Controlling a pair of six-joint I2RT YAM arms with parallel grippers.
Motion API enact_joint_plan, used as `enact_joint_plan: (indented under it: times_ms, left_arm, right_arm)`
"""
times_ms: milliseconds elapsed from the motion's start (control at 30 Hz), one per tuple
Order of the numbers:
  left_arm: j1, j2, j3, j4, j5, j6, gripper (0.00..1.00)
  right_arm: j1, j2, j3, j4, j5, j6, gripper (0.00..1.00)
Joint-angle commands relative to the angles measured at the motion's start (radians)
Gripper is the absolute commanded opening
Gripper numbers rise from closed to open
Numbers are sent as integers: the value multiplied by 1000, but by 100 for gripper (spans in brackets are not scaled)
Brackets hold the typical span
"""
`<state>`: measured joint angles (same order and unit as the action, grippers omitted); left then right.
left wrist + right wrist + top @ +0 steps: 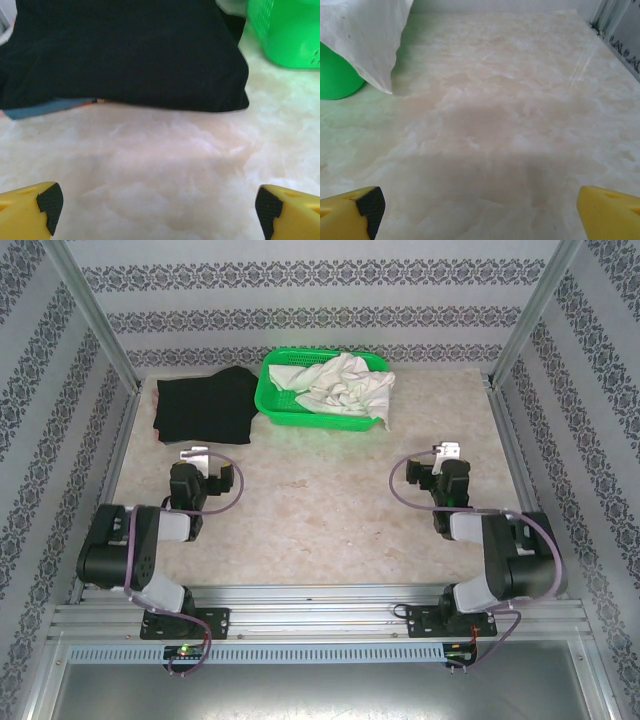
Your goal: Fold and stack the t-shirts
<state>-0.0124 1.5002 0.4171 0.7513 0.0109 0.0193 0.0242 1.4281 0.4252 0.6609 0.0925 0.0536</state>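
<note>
The overhanging fold of the cream-white t-shirt hangs clear of the basket's rim. My right gripper will move outward, turn toward the basket and go onto that fold.
The black t-shirt [205,405] lies folded flat at the back left of the table, and its near edge fills the upper part of the left wrist view [125,55]. The cream-white t-shirt [345,385] sits crumpled in the green basket, one corner hanging over the rim [365,40]. My left gripper [196,456] rests just in front of the black shirt, open, nothing between its yellow fingers [30,210]. My right gripper [447,453] is open over bare table to the right of the basket, its fingers [350,212] wide apart.
The bright green mesh basket [285,405] stands at the back centre, right beside the black shirt [285,30]. Metal frame posts [100,330] and patterned walls bound the table on three sides. Bare marble tabletop [320,510] lies between the arms.
</note>
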Motion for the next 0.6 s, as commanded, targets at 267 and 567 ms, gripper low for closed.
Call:
enact_joint_plan:
  times_ms: [267, 567]
  left_arm:
    - [-204, -3, 1128, -1266, 84, -374, 100]
    - [-313, 525, 1756, -1403, 329, -490, 100]
  right_arm:
    - [103, -237, 521, -1041, -332, 528, 98]
    - [76, 50, 751, -1077, -435, 530, 98]
